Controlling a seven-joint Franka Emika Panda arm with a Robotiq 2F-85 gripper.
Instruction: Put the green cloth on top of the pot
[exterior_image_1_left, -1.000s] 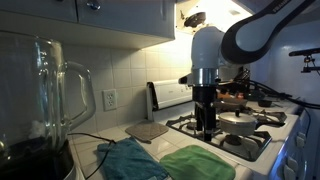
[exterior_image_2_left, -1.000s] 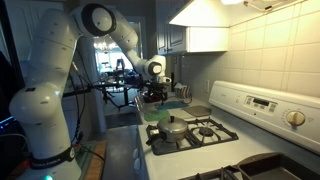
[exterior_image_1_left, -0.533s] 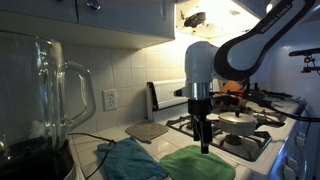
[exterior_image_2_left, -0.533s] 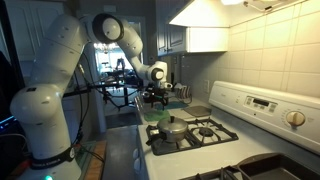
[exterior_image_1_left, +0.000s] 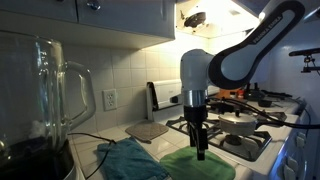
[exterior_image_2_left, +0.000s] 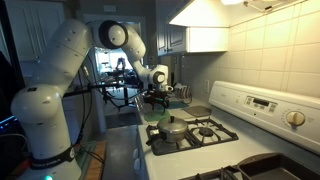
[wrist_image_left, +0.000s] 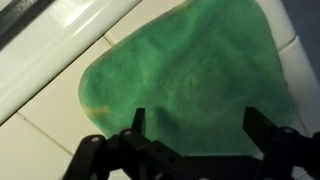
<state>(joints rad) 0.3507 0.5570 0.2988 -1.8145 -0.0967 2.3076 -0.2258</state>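
Note:
My gripper shifts outward and toward the wall and lowers onto the green cloth (exterior_image_1_left: 184, 152) (wrist_image_left: 97, 103) next, since it needs to pinch the cloth before lifting it.
The green cloth (wrist_image_left: 190, 65) lies spread on the tiled counter and fills most of the wrist view. It also shows at the front of the counter in an exterior view (exterior_image_1_left: 205, 166). My gripper (wrist_image_left: 197, 125) is open and empty, its two fingers hanging just above the cloth. In an exterior view the gripper (exterior_image_1_left: 200, 152) points straight down at the cloth. The silver-grey pot (exterior_image_2_left: 172, 128) with its lid sits on the stove's front burner. It also shows behind my arm (exterior_image_1_left: 238, 121). The gripper (exterior_image_2_left: 155, 98) is beyond the stove there.
A darker teal cloth (exterior_image_1_left: 130, 160) lies beside the green cloth, and a flat grey mat (exterior_image_1_left: 148, 130) lies behind them. A large glass blender jar (exterior_image_1_left: 50, 100) stands close to the camera. The gas stove (exterior_image_2_left: 205, 132) has raised grates, with cabinets overhead.
My arm has come down. The gripper now hangs just above the green cloth. The cloth and pot have not moved.

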